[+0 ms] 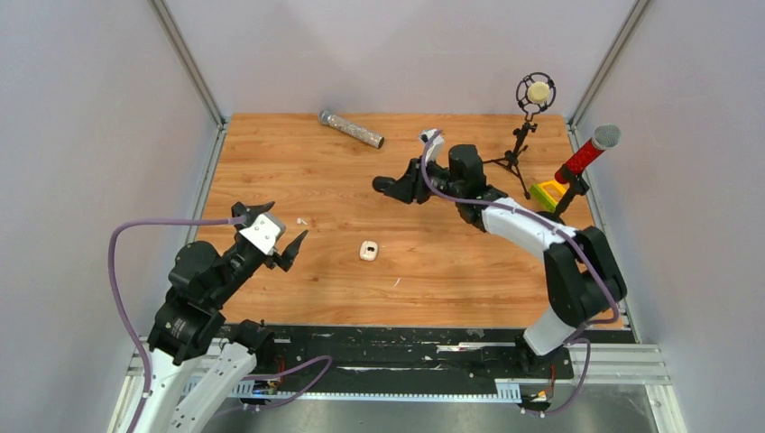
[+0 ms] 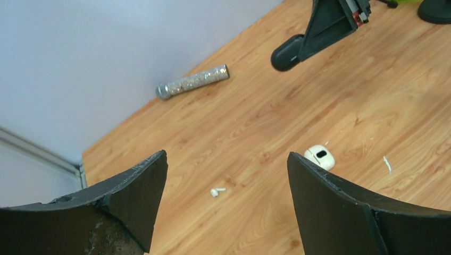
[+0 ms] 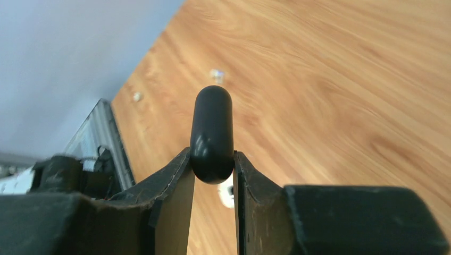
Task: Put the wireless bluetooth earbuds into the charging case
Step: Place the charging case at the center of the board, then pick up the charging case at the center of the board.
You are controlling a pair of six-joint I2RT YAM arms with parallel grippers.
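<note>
I will next move my right gripper toward the mic stand and lower the black piece onto the wood (image 1: 443, 214) clear of case and earbud.
A small white earbud (image 1: 302, 221) lies on the wooden table just beyond my left gripper (image 1: 289, 222), which is open and empty. In the left wrist view the earbud (image 2: 217, 191) lies between the spread fingers of the gripper (image 2: 227, 156). The white charging case (image 1: 368, 250), with a dark opening, sits mid-table; it also shows in the left wrist view (image 2: 319, 156) and the right wrist view (image 3: 227, 194). My right gripper (image 1: 395, 188) hovers at the far middle, shut on a black pill-shaped piece (image 3: 211, 127) about as big as the case. No tiny black earbud shows.
A silver glitter tube (image 1: 352, 129) lies at the back. A mic stand (image 1: 523, 135), a red microphone (image 1: 586, 153) and a yellow-green block (image 1: 546, 194) stand at the back right. A white fleck (image 1: 395, 282) lies near the front.
</note>
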